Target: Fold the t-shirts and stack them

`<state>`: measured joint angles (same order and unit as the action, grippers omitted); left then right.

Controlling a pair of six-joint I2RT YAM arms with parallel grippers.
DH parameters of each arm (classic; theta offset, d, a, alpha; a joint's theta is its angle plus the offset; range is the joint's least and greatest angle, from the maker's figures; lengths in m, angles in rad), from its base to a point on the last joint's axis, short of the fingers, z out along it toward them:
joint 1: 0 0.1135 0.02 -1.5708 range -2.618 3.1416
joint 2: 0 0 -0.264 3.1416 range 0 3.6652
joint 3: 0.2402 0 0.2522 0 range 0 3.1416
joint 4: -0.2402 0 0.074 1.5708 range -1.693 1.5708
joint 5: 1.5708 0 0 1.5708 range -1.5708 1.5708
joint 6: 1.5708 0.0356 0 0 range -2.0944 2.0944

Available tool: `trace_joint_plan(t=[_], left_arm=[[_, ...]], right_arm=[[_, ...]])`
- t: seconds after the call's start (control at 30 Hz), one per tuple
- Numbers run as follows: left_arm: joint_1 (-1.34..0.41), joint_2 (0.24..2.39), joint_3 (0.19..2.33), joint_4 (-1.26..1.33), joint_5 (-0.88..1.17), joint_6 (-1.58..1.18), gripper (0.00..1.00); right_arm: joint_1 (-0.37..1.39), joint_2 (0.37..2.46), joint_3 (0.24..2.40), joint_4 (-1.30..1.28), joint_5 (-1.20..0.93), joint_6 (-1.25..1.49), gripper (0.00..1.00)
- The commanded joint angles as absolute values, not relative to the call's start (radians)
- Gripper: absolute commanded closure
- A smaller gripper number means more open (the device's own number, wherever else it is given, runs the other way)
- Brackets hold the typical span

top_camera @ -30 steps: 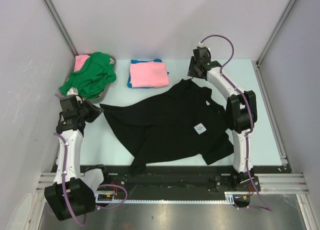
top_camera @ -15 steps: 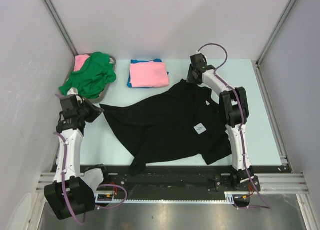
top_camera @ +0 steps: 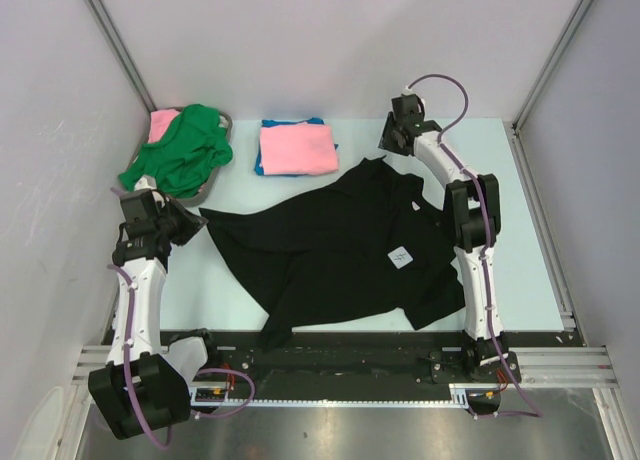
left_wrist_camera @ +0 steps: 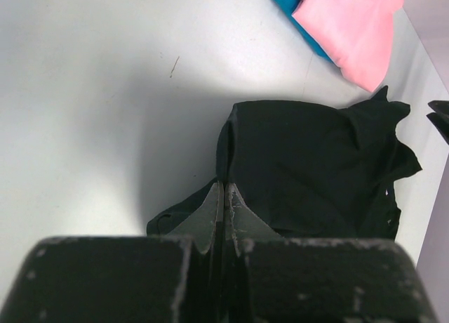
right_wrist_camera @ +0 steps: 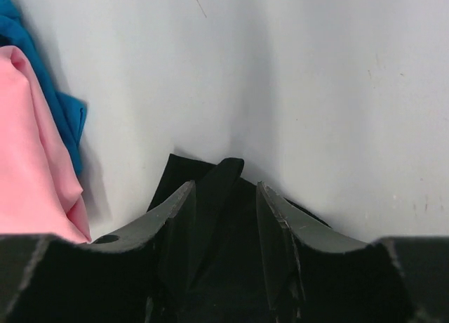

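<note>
My right gripper will lower and close on the narrow fold at the black t-shirt's far corner, just below its open fingers.
The large black t-shirt [top_camera: 340,245] lies spread and rumpled across the table middle, its white label [top_camera: 401,256] facing up. My left gripper [top_camera: 192,223] is shut on the shirt's left corner; in the left wrist view its jaws [left_wrist_camera: 224,189] are pressed together over black cloth [left_wrist_camera: 316,161]. My right gripper [top_camera: 388,143] is open at the shirt's far corner; in the right wrist view a black fold [right_wrist_camera: 217,175] lies between its jaws [right_wrist_camera: 224,189]. A folded pink t-shirt [top_camera: 297,147] rests on a blue one [top_camera: 262,163]. A green t-shirt [top_camera: 180,150] is bunched at the far left.
The green shirt and another pink cloth [top_camera: 163,123] sit in a grey basket [top_camera: 226,123] by the left wall. The pink [right_wrist_camera: 28,147] and blue [right_wrist_camera: 42,91] stack lies just left of my right gripper. Metal frame posts stand at both back corners.
My right gripper dipped toward the black shirt's far corner, then drew back slightly toward the far side. My left arm and the shirt's left corner have not moved.
</note>
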<state>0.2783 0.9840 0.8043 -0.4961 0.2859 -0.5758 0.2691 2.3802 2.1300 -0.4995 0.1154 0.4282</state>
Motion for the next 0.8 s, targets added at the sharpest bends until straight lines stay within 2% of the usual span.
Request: trace_joint_plan(t=[0.0, 0.4, 0.53, 0.7, 0.77], left_arm=[[0.287, 0.985, 0.825, -0.482, 0.279, -0.560, 1.00], [0.285, 0.989, 0.830, -0.483, 0.276, -0.561, 1.00], [0.287, 0.991, 0.828, -0.483, 0.272, -0.558, 1.00], [0.287, 0.996, 0.827, -0.479, 0.268, -0.558, 1.00], [0.287, 0.997, 0.827, -0.480, 0.265, -0.557, 1.00]], right_arm=[[0.272, 2.416, 2.174, -0.497, 0.091, 0.456, 0.55], [0.267, 2.459, 2.191, -0.483, 0.064, 0.480, 0.55], [0.267, 2.468, 2.197, -0.477, 0.066, 0.480, 0.72], [0.267, 2.499, 2.224, -0.483, 0.060, 0.489, 0.84], [0.267, 2.507, 2.243, -0.491, 0.066, 0.491, 0.97]])
